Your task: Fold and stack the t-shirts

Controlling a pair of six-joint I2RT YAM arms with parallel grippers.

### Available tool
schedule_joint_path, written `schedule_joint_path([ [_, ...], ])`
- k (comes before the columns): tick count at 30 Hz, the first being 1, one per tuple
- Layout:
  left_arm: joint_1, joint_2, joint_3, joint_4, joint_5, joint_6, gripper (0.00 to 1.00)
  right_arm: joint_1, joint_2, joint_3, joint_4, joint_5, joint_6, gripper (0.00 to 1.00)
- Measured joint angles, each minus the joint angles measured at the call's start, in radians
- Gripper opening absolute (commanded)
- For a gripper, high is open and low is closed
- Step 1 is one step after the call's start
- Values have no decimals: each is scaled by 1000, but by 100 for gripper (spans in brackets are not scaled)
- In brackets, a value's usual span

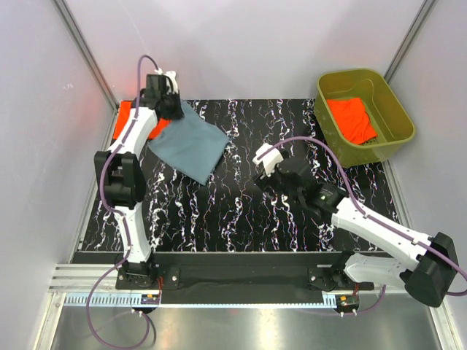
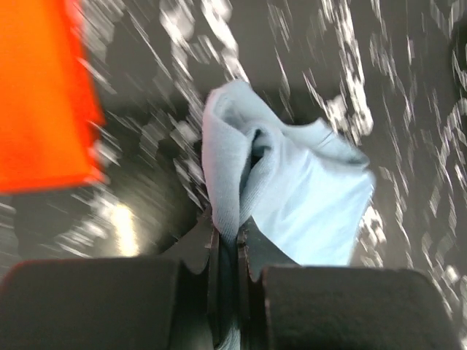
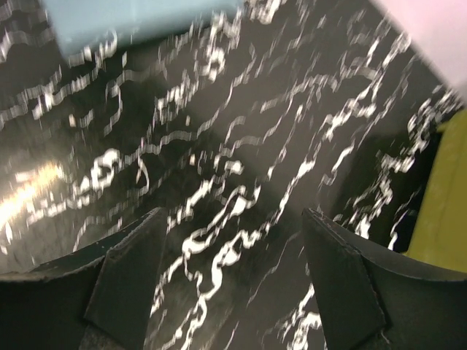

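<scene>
The orange-red t-shirt (image 1: 124,119) (image 2: 40,102) already lies flat. My left gripper moves to the left in the top view, over that t-shirt, and releases there next.
A folded blue-grey t-shirt (image 1: 188,144) hangs at the far left of the table, held by one corner. My left gripper (image 1: 169,102) is shut on that corner, and in the left wrist view the cloth (image 2: 292,189) droops from between the pads. An orange-red t-shirt (image 1: 139,120) lies flat on the table behind and left of it, also seen in the left wrist view (image 2: 40,95). Another orange-red t-shirt (image 1: 350,120) lies in the olive tub (image 1: 398,109). My right gripper (image 1: 271,173) is open and empty over the marbled table (image 3: 233,182) at mid-right.
The olive-green tub stands at the far right corner, and its edge shows in the right wrist view (image 3: 441,211). White walls close in the table at the back and both sides. The black marbled mat (image 1: 219,211) covers the work area.
</scene>
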Motion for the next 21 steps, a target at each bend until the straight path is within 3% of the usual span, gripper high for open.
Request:
schedule_joint_path([
  [10, 96, 124, 290, -3, -92, 159, 0, 0, -11, -46, -52, 12, 32, 81],
  [21, 110, 160, 343, -19, -140, 273, 0, 0, 76, -45, -50, 15, 33, 81],
])
